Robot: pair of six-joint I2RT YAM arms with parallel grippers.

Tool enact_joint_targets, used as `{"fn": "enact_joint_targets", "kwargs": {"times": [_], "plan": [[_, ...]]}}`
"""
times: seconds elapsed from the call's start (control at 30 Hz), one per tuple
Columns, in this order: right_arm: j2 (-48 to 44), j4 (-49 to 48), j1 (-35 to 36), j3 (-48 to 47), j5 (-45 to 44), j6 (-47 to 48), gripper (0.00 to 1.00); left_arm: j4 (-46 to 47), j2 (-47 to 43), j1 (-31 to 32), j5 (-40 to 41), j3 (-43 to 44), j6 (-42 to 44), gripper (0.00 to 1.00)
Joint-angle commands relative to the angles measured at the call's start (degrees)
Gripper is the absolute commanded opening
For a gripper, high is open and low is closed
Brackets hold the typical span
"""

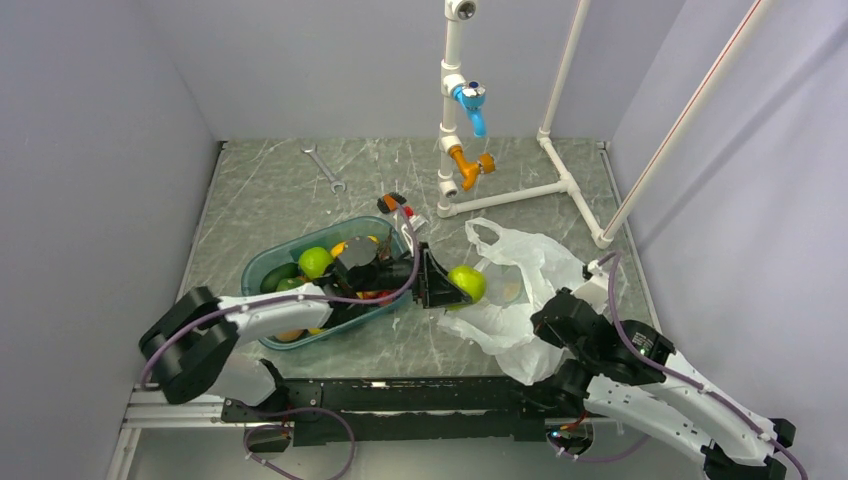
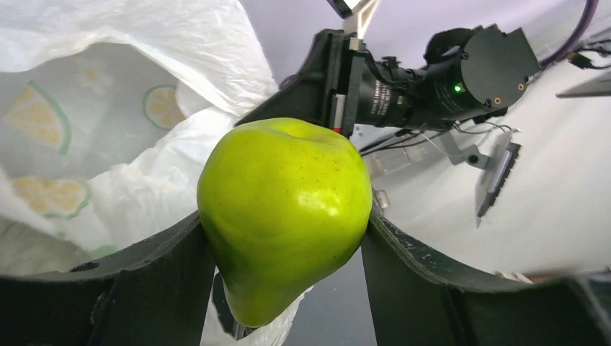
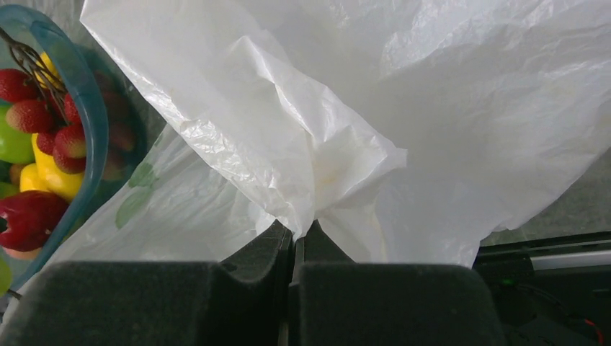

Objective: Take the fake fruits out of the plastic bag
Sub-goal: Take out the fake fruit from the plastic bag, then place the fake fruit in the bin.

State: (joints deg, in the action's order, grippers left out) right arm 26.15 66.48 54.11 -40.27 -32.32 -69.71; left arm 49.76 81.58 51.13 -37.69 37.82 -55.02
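The teal tray is to the left of my left gripper in the top view, so next my left gripper should move over the tray, tip downward and let go of the pear (image 1: pixel 467 282).
My left gripper (image 1: pixel 452 283) is shut on a glossy green pear (image 1: pixel 467 282), held just at the left edge of the white plastic bag (image 1: pixel 525 290). In the left wrist view the green pear (image 2: pixel 284 213) is wedged between both black fingers (image 2: pixel 166 285), above the bag (image 2: pixel 144 108). My right gripper (image 3: pixel 301 232) is shut on a pinched fold of the plastic bag (image 3: pixel 403 122) at its near side; in the top view that gripper (image 1: pixel 548 318) sits at the bag's lower edge. Red berries (image 3: pixel 50 130) and a red apple (image 3: pixel 29 220) lie in the teal tray (image 3: pixel 90 108).
The teal tray (image 1: pixel 262 270) left of the bag holds several fruits, among them a green-orange round one (image 1: pixel 315 262). A wrench (image 1: pixel 325 168) lies at the back. A white pipe frame (image 1: pixel 520 190) with blue and orange valves stands behind the bag. A small orange-black tool (image 1: pixel 395 206) lies near the tray.
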Motion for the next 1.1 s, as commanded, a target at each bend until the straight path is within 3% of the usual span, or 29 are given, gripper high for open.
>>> {"fn": "enact_joint_targets", "kwargs": {"times": [0.0, 0.13, 0.27, 0.4, 0.6, 0.83, 0.93, 1.03, 1.07], "plan": [[-1.0, 0.4, 0.2, -0.5, -2.4, -3.0, 0.0, -27.3, -11.7, -1.1, 6.2, 4.4, 9.7, 0.0], [-4.3, -1.5, 0.2, 0.3, -1.6, -1.2, 0.0, -57.9, -19.0, -1.3, 32.4, 9.8, 16.9, 0.0], [-5.3, -3.3, 0.2, 0.9, -0.7, 0.8, 0.0, -74.6, -22.6, -1.8, 53.2, 11.5, 14.5, 0.0], [-3.3, -2.6, 0.2, -0.5, -0.8, 2.0, 0.0, -80.0, -24.6, -2.5, 57.4, 11.6, 15.7, 0.0], [-2.3, -4.0, 0.2, 0.0, 0.2, 3.4, 0.0, -86.4, -26.0, -3.1, 70.1, 11.3, 14.7, 0.0], [-4.2, -4.3, 0.2, 0.0, 1.1, 4.5, 0.0, -91.9, -17.6, -7.2, 78.5, 14.5, 10.0, 0.01], [-5.0, -3.7, 0.2, -0.4, 1.4, 4.5, 0.0, -94.6, -13.0, -9.4, 79.3, 17.0, 7.0, 0.15], [-6.0, -5.2, 0.2, 0.2, 3.0, 5.9, 0.0, -96.8, -10.1, -10.0, 78.4, 19.7, 5.5, 0.67], [-6.3, -5.5, 0.2, 0.3, 3.3, 6.3, 0.0, -97.6, -9.5, -10.0, 78.1, 20.4, 5.3, 0.78]]}}
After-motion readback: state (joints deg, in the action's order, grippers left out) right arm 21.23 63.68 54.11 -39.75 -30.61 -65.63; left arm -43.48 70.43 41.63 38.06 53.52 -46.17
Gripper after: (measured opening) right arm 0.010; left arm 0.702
